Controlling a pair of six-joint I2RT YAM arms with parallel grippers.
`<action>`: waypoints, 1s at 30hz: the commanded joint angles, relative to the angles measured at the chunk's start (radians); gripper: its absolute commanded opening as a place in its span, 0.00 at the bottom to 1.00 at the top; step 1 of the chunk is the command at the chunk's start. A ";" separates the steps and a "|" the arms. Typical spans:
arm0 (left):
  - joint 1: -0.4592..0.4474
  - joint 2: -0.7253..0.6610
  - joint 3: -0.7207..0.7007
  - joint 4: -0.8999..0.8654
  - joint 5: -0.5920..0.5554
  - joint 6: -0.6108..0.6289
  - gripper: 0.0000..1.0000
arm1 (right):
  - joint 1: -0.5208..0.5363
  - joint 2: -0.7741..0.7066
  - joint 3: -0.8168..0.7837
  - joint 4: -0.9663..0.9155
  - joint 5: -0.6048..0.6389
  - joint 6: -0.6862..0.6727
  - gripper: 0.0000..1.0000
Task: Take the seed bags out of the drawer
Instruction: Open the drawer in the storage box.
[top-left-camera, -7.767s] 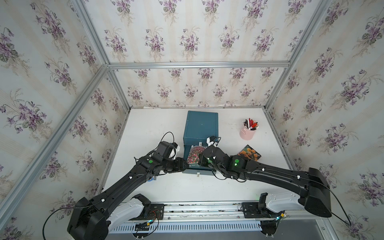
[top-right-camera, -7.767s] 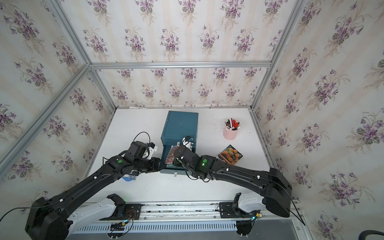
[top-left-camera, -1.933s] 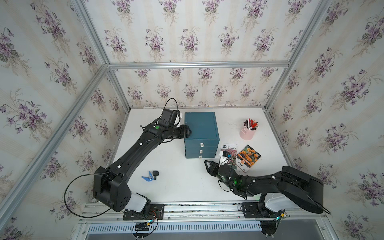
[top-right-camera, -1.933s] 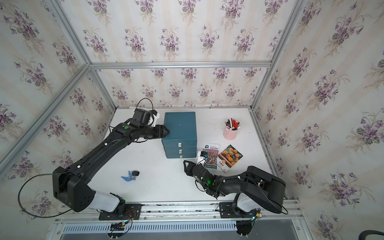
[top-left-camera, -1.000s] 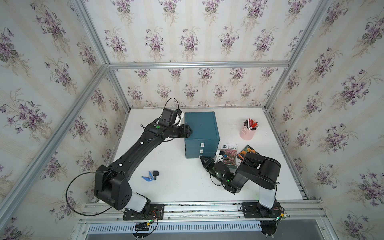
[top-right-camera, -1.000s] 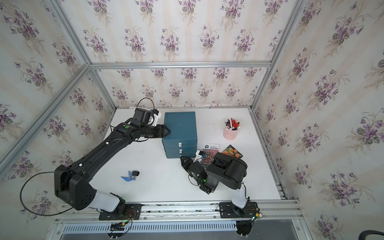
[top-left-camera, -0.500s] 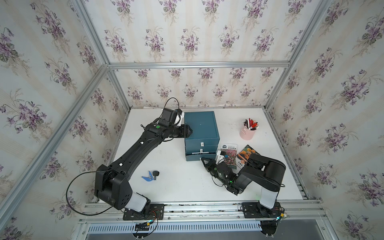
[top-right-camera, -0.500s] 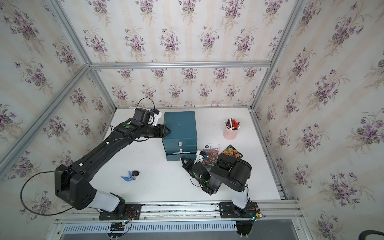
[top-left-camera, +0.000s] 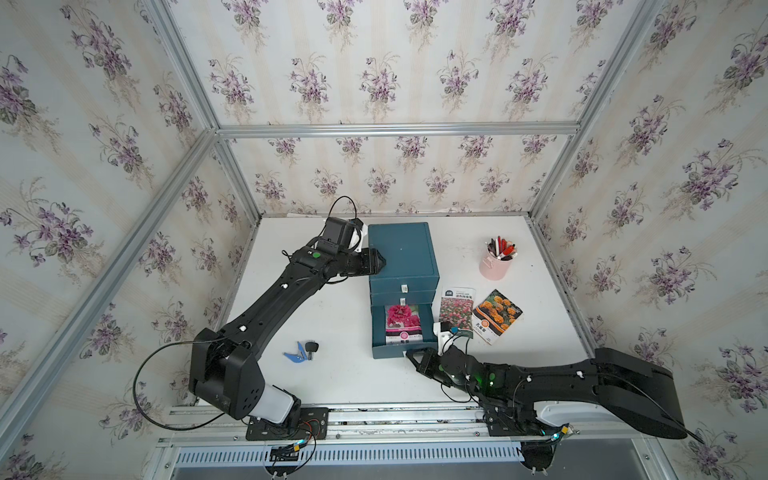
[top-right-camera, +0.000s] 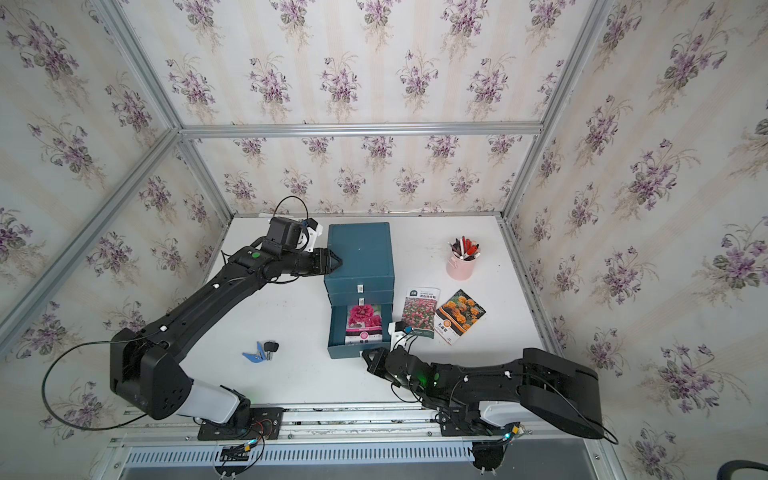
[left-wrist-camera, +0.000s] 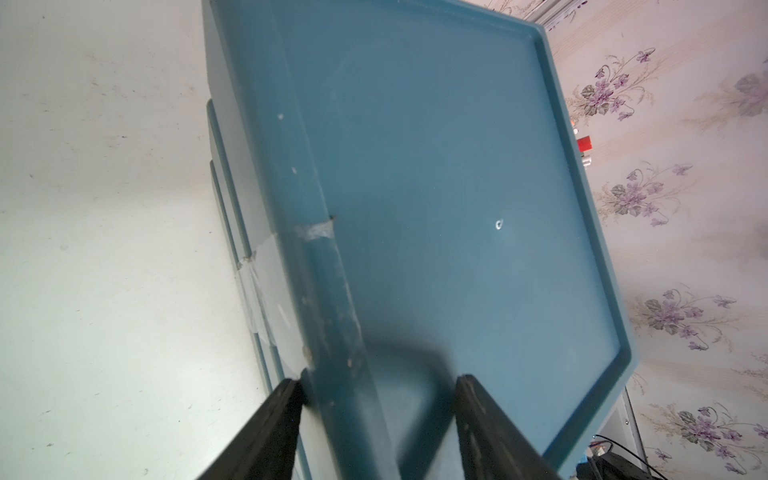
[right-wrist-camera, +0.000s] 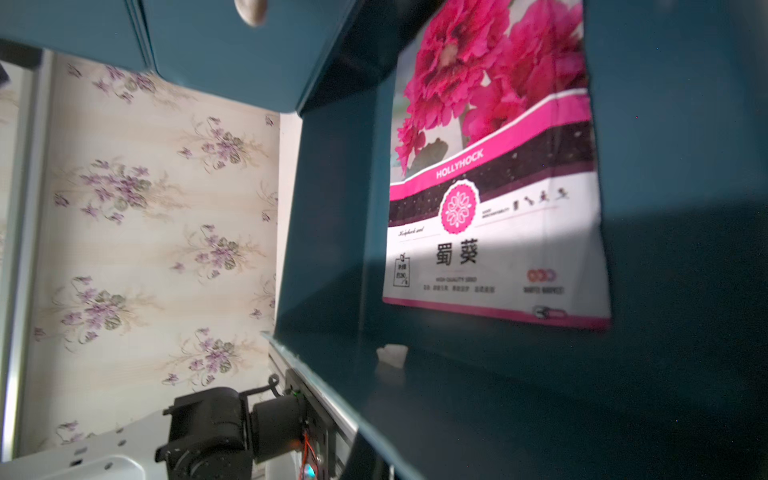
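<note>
The cabinet covers the far end of the drawer's bag, so my right gripper should next draw back over the bare tabletop between it and the bar and release the drawer's handle.
The teal cabinet has its bottom drawer pulled out. One of the seed bags, with big pink blooms above a white label, lies flat in that drawer and fills the right wrist view. Two other seed bags lie on the table to the cabinet's right: a pink-red flower field and orange marigolds. My right gripper is shut on the handle at the drawer's front. My left gripper is open astride the cabinet's top left edge, one finger against the side wall.
A pink cup of pens stands at the back right. A blue tag with keys lies left of the drawer. Papered walls close in on three sides, and the arms' rail runs along the front.
The bottom drawer has slid out toward the front with my right gripper pulling back on it, baring the pink-bloom bag. My left gripper has stayed at the cabinet's top left edge.
</note>
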 joint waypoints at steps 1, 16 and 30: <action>0.001 0.015 -0.011 -0.112 -0.049 -0.014 0.62 | 0.011 0.020 0.020 -0.172 -0.011 -0.018 0.00; 0.000 0.026 -0.016 -0.108 -0.045 -0.016 0.62 | 0.081 0.046 0.119 -0.329 0.038 -0.059 0.00; 0.000 -0.023 -0.001 -0.126 -0.030 -0.007 0.68 | 0.211 -0.073 0.397 -0.898 0.291 -0.158 0.73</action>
